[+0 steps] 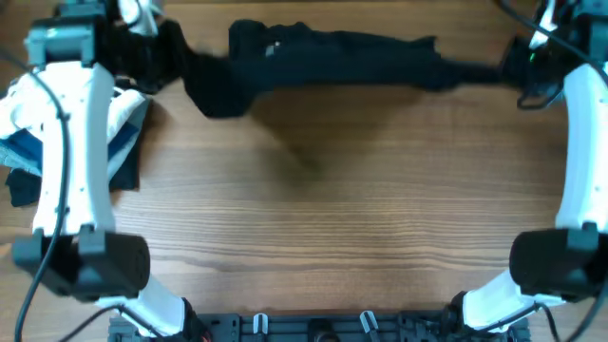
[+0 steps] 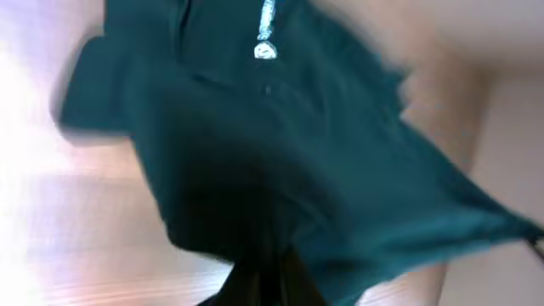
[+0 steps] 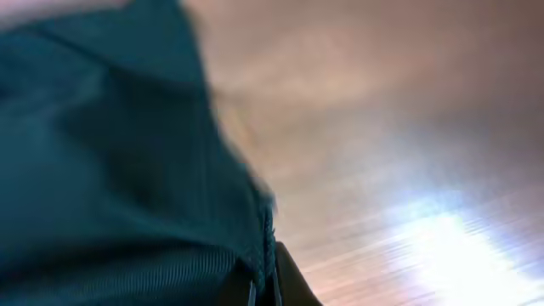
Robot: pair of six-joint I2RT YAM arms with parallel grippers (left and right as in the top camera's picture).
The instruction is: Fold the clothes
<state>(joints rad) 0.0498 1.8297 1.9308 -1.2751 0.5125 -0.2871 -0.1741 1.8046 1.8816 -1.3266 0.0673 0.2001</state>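
Note:
The end of the hanging shirt will go down and back next, as open wood lies below and nearer my base. My left gripper will draw it there, lay it down and release.
The dark teal shirt (image 1: 332, 59) hangs stretched in a long band across the far side of the table, its small white logo (image 1: 273, 47) near the left. My left gripper (image 1: 176, 52) is shut on the shirt's left end. My right gripper (image 1: 518, 68) is shut on its right end. In the left wrist view the shirt (image 2: 280, 144) fills the middle of the frame, blurred, with the white logo (image 2: 265, 49) at the top and the jaws (image 2: 270, 285) pinching cloth. In the right wrist view the jaws (image 3: 265, 289) pinch the shirt's hem (image 3: 119, 170).
A heap of white and blue garments (image 1: 122, 133) lies at the left edge of the wooden table (image 1: 342, 218), beside the left arm. A dark piece of cloth (image 1: 24, 185) lies at that heap's near edge.

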